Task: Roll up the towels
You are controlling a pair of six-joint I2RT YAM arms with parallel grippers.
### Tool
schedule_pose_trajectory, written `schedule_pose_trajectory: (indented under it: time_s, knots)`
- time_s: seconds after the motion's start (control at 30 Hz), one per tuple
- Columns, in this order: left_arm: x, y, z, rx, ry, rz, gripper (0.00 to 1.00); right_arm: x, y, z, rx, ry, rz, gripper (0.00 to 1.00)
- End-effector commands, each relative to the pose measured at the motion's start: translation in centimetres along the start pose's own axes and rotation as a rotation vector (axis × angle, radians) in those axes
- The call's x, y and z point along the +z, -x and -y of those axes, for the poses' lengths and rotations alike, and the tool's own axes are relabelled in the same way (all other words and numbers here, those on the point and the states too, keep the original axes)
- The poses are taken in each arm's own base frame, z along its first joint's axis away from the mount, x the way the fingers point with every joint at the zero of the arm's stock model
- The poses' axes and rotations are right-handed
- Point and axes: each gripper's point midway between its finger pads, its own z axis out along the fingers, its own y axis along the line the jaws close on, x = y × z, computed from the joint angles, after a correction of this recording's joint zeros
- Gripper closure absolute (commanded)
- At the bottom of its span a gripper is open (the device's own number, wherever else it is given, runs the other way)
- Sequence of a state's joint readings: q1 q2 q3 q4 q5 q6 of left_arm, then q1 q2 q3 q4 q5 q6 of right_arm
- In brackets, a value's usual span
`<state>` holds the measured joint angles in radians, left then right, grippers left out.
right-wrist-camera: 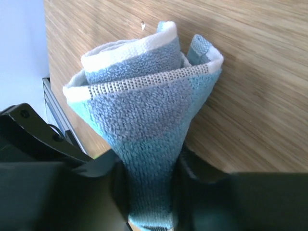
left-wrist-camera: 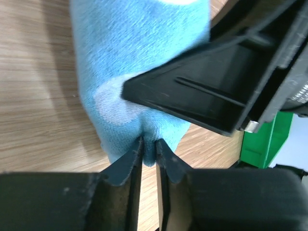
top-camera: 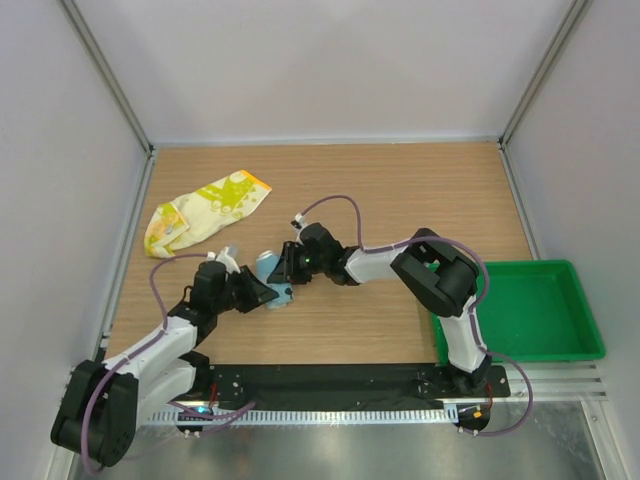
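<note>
The green tray is empty, so next I will move my right gripper up, toward the right in the top view, then down into the tray to let go of the roll.
The light blue towel (top-camera: 272,280) lies rolled up on the wooden table, caught between both grippers. My left gripper (top-camera: 268,293) is shut on a fold at its near end; the left wrist view shows the blue cloth (left-wrist-camera: 130,72) pinched between my fingertips (left-wrist-camera: 132,154). My right gripper (top-camera: 282,270) is shut on the roll's other end; the right wrist view shows the spiralled roll (right-wrist-camera: 144,115) squeezed between my fingers (right-wrist-camera: 195,168). The pale yellow towel (top-camera: 205,212) with lime and orange patches lies loose and crumpled at the back left.
A green plastic tray (top-camera: 560,345) sits at the right edge, also glimpsed in the left wrist view (left-wrist-camera: 267,139). Grey walls and metal posts enclose the table. A black base plate (top-camera: 330,385) runs along the near edge.
</note>
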<state>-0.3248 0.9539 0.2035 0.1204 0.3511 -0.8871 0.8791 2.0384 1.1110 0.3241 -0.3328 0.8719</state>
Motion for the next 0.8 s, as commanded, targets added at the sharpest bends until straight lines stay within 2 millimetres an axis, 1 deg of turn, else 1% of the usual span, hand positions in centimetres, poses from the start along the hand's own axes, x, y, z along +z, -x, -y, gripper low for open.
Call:
schedule_pose_trajectory:
  time_s: [0.0, 0.03, 0.07, 0.1, 0.13, 0.2, 0.23, 0.27, 0.3, 0.33, 0.37, 0.4, 0.43, 0.47, 0.5, 0.53, 0.57, 0.6, 0.63, 0.67, 0.7, 0.73, 0.77]
  knots:
    - [-0.2, 0.6, 1.7, 0.053, -0.06, -0.013, 0.78, 0.8, -0.3, -1.5, -0.001, 0.05, -0.001, 0.71]
    - [-0.2, 0.7, 2.1, 0.059, -0.07, -0.018, 0.75, 0.9, -0.1, -1.7, 0.0, 0.061, 0.005, 0.78]
    - [-0.3, 0.6, 2.2, 0.061, -0.073, -0.023, 0.68, 0.9, -0.1, -2.0, 0.002, 0.067, 0.006, 0.81]
    - [-0.4, 0.7, 2.5, 0.061, -0.081, -0.026, 0.64, 0.7, 0.1, -2.1, 0.001, 0.072, 0.011, 0.83]
    - [-0.5, 0.8, 2.9, 0.063, -0.094, -0.029, 0.56, 0.6, 0.2, -2.3, -0.002, 0.073, 0.014, 0.87]
    - [-0.8, 0.9, 3.5, 0.067, -0.108, -0.03, 0.52, 0.0, 0.9, -2.8, -0.012, 0.082, 0.026, 0.88]
    - [-1.0, 1.1, 3.8, 0.071, -0.113, -0.025, 0.5, -0.4, 1.5, -2.6, -0.009, 0.08, 0.035, 0.9]
    - [-1.2, 1.6, 4.4, 0.079, -0.124, -0.014, 0.47, -0.9, 1.6, -2.4, -0.008, 0.073, 0.034, 0.92]
    - [-1.7, 1.7, 4.7, 0.084, -0.126, -0.01, 0.46, -1.9, 2.5, -3.2, -0.025, 0.084, 0.056, 0.93]
    - [-2.0, 1.9, 5.2, 0.093, -0.137, -0.003, 0.45, -2.6, 2.6, -2.9, -0.025, 0.067, 0.05, 0.95]
    - [-2.4, 2.4, 6.0, 0.104, -0.144, 0.009, 0.44, -3.6, 3.3, -2.3, -0.023, 0.051, 0.065, 0.96]
    - [-2.9, 2.5, 6.1, 0.104, -0.136, 0.009, 0.44, -5.1, 4.3, -3.3, -0.051, 0.059, 0.093, 0.97]
    - [-3.2, 2.4, 6.2, 0.104, -0.122, -0.002, 0.43, -6.2, 4.2, -2.6, -0.043, 0.02, 0.085, 0.99]
    - [-3.5, 2.7, 6.3, 0.113, -0.105, 0.001, 0.43, -7.1, 4.5, -2.0, -0.042, -0.016, 0.097, 0.99]
    - [-4.1, 3.6, 7.4, 0.132, -0.107, 0.007, 0.43, -9.2, 5.6, -3.1, -0.062, -0.013, 0.133, 0.99]
    - [-4.5, 3.1, 7.1, 0.124, -0.072, -0.032, 0.42, -10.4, 5.1, -2.3, -0.067, -0.06, 0.113, 0.99]
    - [-4.8, 3.2, 7.4, 0.133, -0.065, -0.041, 0.38, -11.5, 4.8, -1.8, -0.067, -0.089, 0.111, 0.99]
    - [-5.5, 4.0, 8.5, 0.175, -0.076, -0.029, 0.37, -12.9, 5.4, -1.7, -0.067, -0.101, 0.13, 0.99]
    - [-5.8, 3.8, 8.4, 0.179, -0.058, -0.048, 0.36, -15.3, 5.2, -2.2, -0.079, -0.112, 0.133, 0.99]
    - [-6.2, 4.0, 8.6, 0.194, -0.055, -0.044, 0.36, -16.7, 5.3, -2.2, -0.084, -0.124, 0.141, 0.99]
    - [-6.5, 4.5, 8.9, 0.225, -0.049, -0.028, 0.35, -18.3, 5.9, -1.7, -0.08, -0.154, 0.168, 0.99]
    - [-7.0, 5.2, 9.7, 0.248, -0.058, -0.009, 0.35, -19.9, 4.9, -0.5, -0.068, -0.218, 0.136, 0.99]
    - [-7.2, 5.3, 9.6, 0.257, -0.048, -0.01, 0.34, -22.5, 5.4, -1.4, -0.106, -0.219, 0.181, 0.99]
